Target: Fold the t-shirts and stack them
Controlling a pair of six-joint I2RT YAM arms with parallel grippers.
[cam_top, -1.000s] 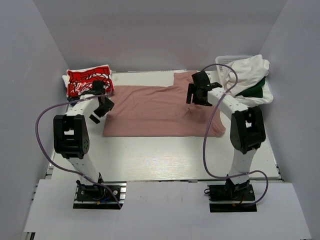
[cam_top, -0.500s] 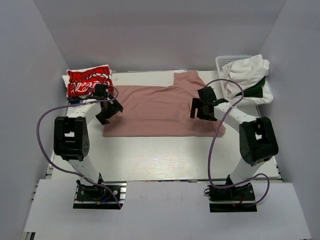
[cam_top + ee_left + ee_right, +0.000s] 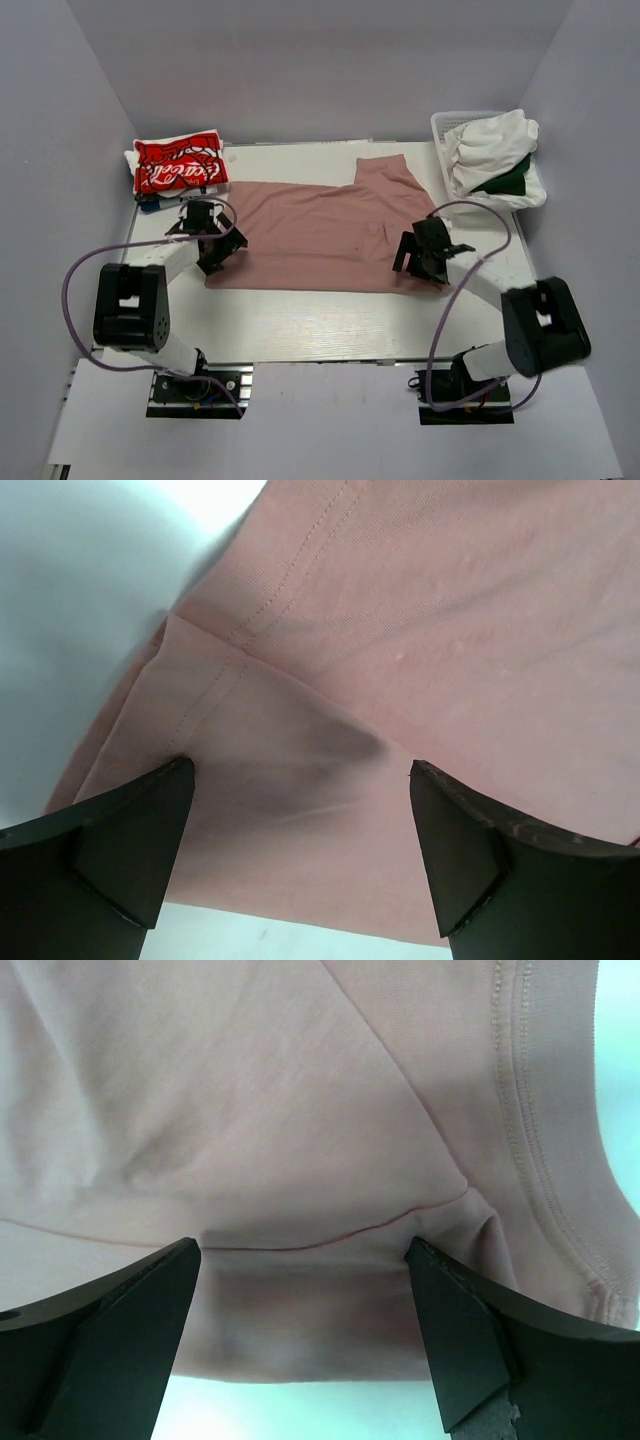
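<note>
The pink t-shirt's far side lies unfolded, so my left gripper will next rise from its folded near part, move outward and lower onto its far corner by the red shirt point(image 3: 235, 186).
A dusty-pink t-shirt point(image 3: 320, 230) lies spread across the middle of the table, folded along its near edge. My left gripper point(image 3: 215, 245) presses open on its near left corner, dragging it toward the front; the left wrist view shows pink cloth point(image 3: 330, 740) between the wide-apart fingers. My right gripper point(image 3: 428, 258) stands open over the near right corner, and pink cloth point(image 3: 300, 1160) with a seam fills the gap between its fingers. A folded red t-shirt point(image 3: 178, 163) with white script rests at the back left. White point(image 3: 495, 140) and dark green point(image 3: 500, 183) t-shirts are heaped in the basket.
A white lattice basket point(image 3: 447, 124) stands at the back right corner. The red shirt sits on a white folded one point(image 3: 131, 160). Grey walls enclose the table point(image 3: 320, 320) on three sides.
Both arms came toward the near edge and lowered over the pink shirt's near corners. The shirt's near edge now lies closer to me, and both grippers stayed open.
</note>
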